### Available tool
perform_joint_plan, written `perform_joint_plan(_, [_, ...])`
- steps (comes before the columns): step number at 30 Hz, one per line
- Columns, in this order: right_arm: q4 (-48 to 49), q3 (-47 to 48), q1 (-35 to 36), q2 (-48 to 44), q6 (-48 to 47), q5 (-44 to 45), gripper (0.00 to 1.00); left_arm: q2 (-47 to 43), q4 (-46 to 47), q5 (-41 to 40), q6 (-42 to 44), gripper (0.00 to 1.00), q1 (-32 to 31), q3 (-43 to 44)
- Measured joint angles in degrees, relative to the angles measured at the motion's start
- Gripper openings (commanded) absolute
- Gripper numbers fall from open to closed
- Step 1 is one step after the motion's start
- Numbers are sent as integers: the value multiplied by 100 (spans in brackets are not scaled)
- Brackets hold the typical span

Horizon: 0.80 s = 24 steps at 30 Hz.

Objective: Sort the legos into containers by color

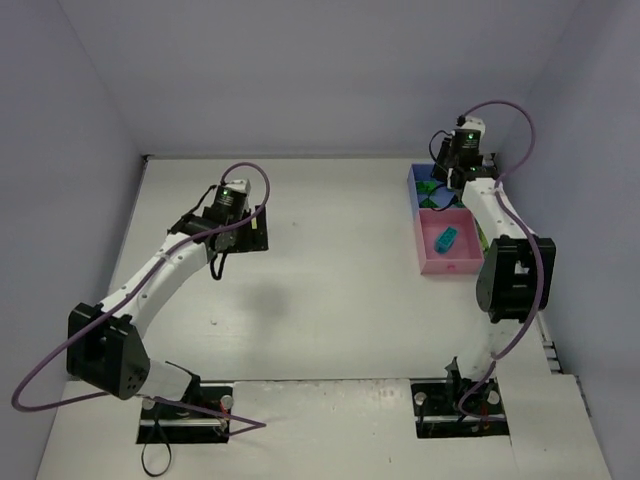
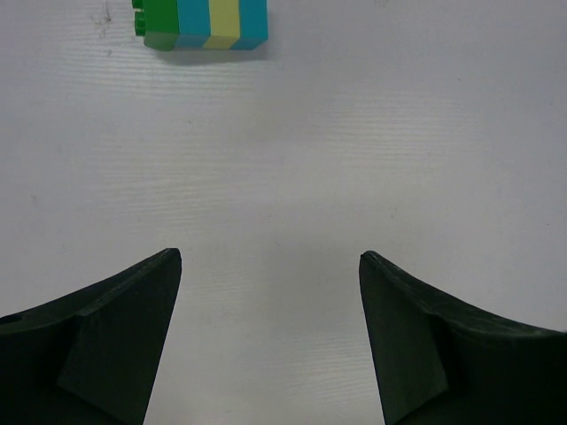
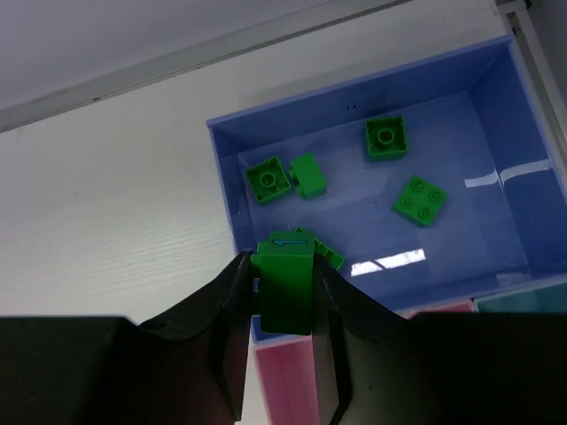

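Observation:
I will next turn and lower my left gripper over the middle of the short stack (image 2: 209,23), as its length runs along the fingers' opening.
In the right wrist view my right gripper (image 3: 283,266) is shut on a dark green lego (image 3: 285,297) and holds it over the near left corner of the blue container (image 3: 354,208). Several dark green legos lie loose in that container, among them one (image 3: 385,138) at the back and one (image 3: 419,201) to the right. A cyan lego (image 1: 446,239) lies in the pink container (image 1: 450,264). My left gripper (image 2: 270,257) hangs open over bare table, with nothing between its fingers. A short stack of green, cyan and yellow-green legos (image 2: 205,24) lies on the table ahead of it.
The blue container (image 3: 288,381) sits under my right fingers, and a corner of the pink container shows in front of it. The containers stand at the table's back right, close to the right wall. The back wall runs just behind the blue container (image 1: 413,180).

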Motion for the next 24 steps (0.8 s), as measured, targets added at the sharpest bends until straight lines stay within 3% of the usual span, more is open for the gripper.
perform_joint_plan(5, [-13,564,-420,780,-63,-728,27,367,181,236,549,75,133,295])
perform_joint_plan(9, [-48,780,-531,1292,-92,-1113,60,549,247,531,1021,75,249,599])
perform_joint_plan(12, [-125,785,-560,1392,-184,-1266,71,669,275,800,1397,75,380,879])
perform_joint_plan(19, [-175,748,-557,1058,-269,-1552,73,1019,313,1436,2922,75,474,1200])
perform_joint_plan(24, [-170,0,-450,-125,-201,-1762,74,1591,9,1552,4393,75,562,1598])
